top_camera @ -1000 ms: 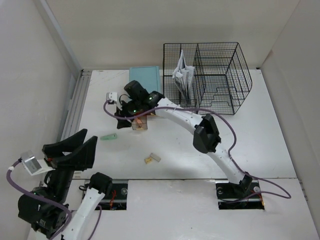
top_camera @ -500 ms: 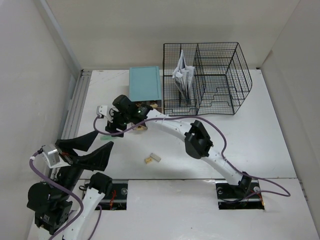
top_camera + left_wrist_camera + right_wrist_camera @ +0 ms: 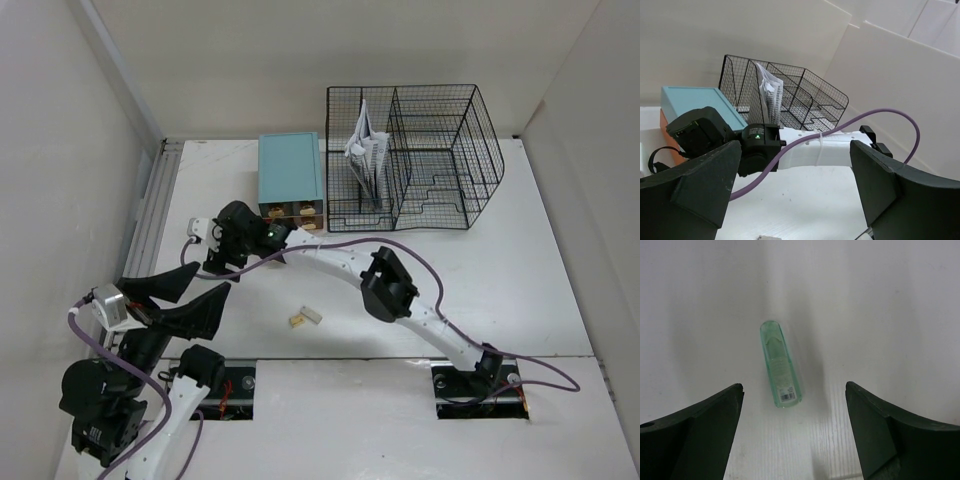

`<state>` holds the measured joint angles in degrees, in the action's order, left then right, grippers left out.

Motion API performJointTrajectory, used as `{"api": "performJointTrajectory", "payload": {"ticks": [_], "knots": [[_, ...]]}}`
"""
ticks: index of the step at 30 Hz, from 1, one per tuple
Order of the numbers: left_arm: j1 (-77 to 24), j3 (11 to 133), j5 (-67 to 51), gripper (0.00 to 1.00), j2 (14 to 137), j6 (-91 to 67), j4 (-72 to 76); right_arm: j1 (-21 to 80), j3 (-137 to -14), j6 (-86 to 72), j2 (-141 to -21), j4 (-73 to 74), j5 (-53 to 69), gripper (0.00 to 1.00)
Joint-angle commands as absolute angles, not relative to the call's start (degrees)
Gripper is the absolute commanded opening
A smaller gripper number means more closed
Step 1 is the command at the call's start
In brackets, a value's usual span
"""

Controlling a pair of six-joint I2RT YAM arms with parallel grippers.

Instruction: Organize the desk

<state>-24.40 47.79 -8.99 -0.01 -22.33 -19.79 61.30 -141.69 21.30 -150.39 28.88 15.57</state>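
The barcode end of the pale green case (image 3: 780,365) is below my open fingers. My right gripper will go down to it next and close across the case's sides.
The white desk (image 3: 500,280) has a metal rail (image 3: 150,215) along its left edge. My right gripper (image 3: 218,262) reaches far left across it, open and empty. In the right wrist view the gripper (image 3: 795,432) hovers over a pale green translucent case (image 3: 780,365) that lies flat on the desk, between and just ahead of the jaws. The case is hidden in the top view. My left gripper (image 3: 205,290) is open and empty, raised near the left front, close to the right gripper. In the left wrist view the left gripper (image 3: 797,187) faces the right arm (image 3: 805,147).
A teal drawer box (image 3: 290,168) with orange drawer fronts stands at the back, also in the left wrist view (image 3: 697,102). A black wire rack (image 3: 430,160) holding papers (image 3: 363,150) stands to its right. A small white and tan piece (image 3: 305,318) lies near the front.
My right gripper has moved from the front of the drawer box to the left and nearer, over the green case. My left gripper has swung forward and right, toward the right gripper.
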Motion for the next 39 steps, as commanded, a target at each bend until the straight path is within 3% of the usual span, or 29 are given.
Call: {"api": "performJointTrajectory", "payload": {"ticks": [1, 21, 27, 39], "knots": [[-24.52, 47.46, -9.14, 0.89, -3.52, -21.8, -18.11, 62.05, -144.84, 21.8, -152.14, 25.84, 17.75, 0.88], [-24.52, 47.46, -9.14, 0.9, -1.93, -21.27, -17.58, 62.05, -147.83, 22.32, -156.97, 26.37, 15.82, 0.88], [-24.52, 48.07, -9.14, 0.91, -1.93, -20.74, -17.58, 62.05, -148.36, 22.32, -158.03, 27.51, 17.75, 0.7], [-24.52, 49.31, -9.14, 0.91, -2.46, -20.74, -18.11, 62.05, -146.69, 21.8, -158.03, 33.3, 24.08, 0.65]]}}
